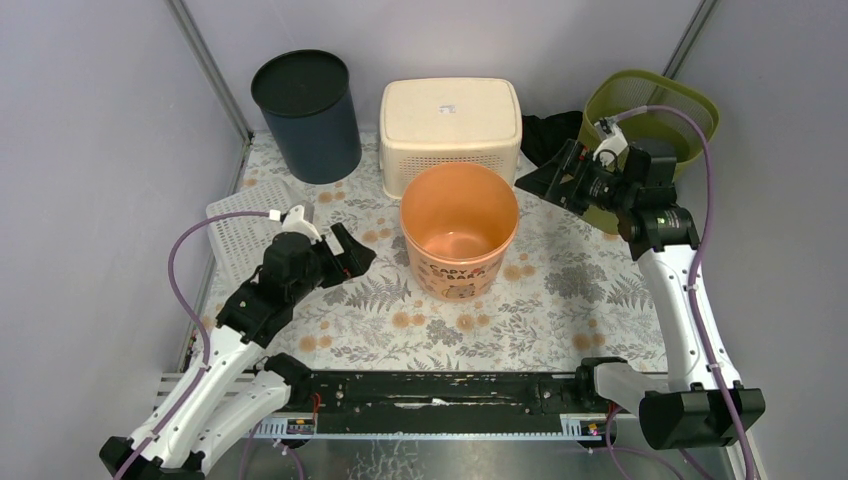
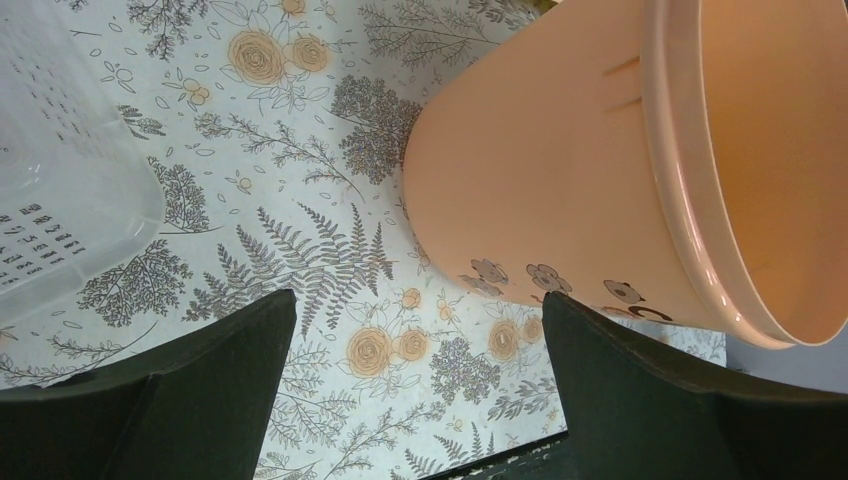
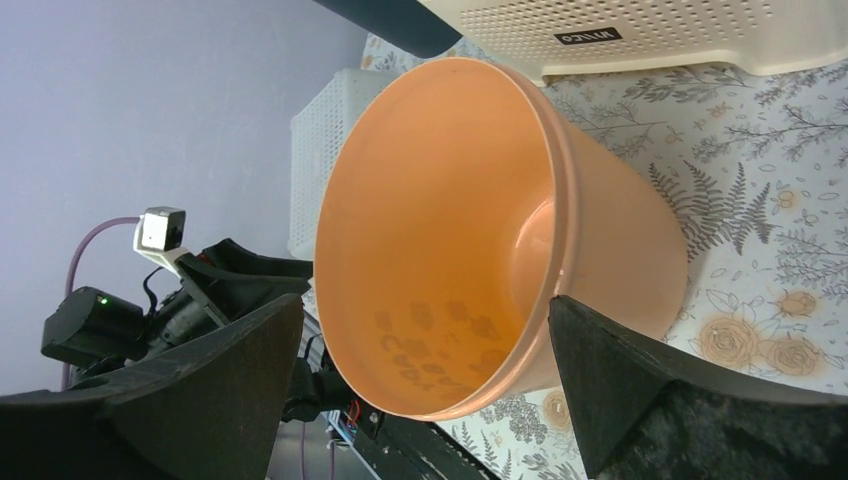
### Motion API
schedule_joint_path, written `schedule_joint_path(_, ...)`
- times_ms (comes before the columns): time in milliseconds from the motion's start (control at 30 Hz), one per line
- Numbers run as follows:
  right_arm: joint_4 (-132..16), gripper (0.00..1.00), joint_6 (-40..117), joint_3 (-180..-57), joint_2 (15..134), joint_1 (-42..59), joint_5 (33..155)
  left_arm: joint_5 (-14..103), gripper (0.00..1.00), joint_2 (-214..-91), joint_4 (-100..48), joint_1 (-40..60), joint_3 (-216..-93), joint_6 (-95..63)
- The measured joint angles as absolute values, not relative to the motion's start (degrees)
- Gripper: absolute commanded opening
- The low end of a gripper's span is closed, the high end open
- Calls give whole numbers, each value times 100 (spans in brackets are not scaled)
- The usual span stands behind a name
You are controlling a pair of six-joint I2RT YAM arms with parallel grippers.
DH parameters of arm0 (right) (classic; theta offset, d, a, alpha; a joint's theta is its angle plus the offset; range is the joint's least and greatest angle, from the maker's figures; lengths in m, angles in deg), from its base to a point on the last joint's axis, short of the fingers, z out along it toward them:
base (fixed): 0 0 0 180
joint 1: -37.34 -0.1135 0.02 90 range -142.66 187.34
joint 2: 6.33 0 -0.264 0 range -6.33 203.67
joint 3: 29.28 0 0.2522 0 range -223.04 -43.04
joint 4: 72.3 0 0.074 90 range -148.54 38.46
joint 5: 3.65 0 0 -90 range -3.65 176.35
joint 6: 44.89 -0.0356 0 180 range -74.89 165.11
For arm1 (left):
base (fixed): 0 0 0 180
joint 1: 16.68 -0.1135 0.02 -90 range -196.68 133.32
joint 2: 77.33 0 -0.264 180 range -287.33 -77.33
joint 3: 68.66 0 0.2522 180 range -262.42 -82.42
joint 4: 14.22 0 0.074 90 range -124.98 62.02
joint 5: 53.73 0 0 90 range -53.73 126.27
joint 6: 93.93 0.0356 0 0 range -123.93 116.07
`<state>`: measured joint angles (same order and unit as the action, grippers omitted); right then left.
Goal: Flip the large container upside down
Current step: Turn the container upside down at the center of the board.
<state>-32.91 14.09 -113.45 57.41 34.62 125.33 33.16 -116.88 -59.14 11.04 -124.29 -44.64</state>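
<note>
The opposite rim of the bucket is uncrowded and lies to the left of my right gripper in the top view. My right gripper needs to swing across the bucket's opening (image 3: 440,230) next and tip down astride that rim.
The large container is an orange plastic bucket (image 1: 459,228) with dark print on its side. It stands upright, mouth up, in the middle of the flowered table. My left gripper (image 1: 352,252) hovers low to its left, open and empty, pointing at the bucket's lower wall (image 2: 560,180). In the left wrist view the left gripper (image 2: 418,300) has only tablecloth between its fingers. My right gripper (image 1: 535,183) hangs open above and right of the rim. The right wrist view looks down into the bucket's mouth (image 3: 440,230), and the right gripper (image 3: 425,300) touches nothing.
A dark blue bin (image 1: 307,115) stands mouth up and a cream perforated basket (image 1: 450,125) bottom-up behind the bucket. A white lattice basket (image 1: 245,235) lies at the left wall. A green mesh basket (image 1: 650,110) and black cloth (image 1: 548,135) sit at the back right.
</note>
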Motion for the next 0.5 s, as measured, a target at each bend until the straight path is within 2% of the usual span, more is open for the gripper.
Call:
schedule_joint_path(233, -3405, 100, 1240, -11638, 5947, 3213, 12656, 3290, 100, -11806, -5920, 1104, -12429, -4560)
schedule_joint_path(500, -3503, 100, 1116, -12230, 6308, 2273, 12649, 3351, 100, -11852, -6012, 1104, -12429, -4560)
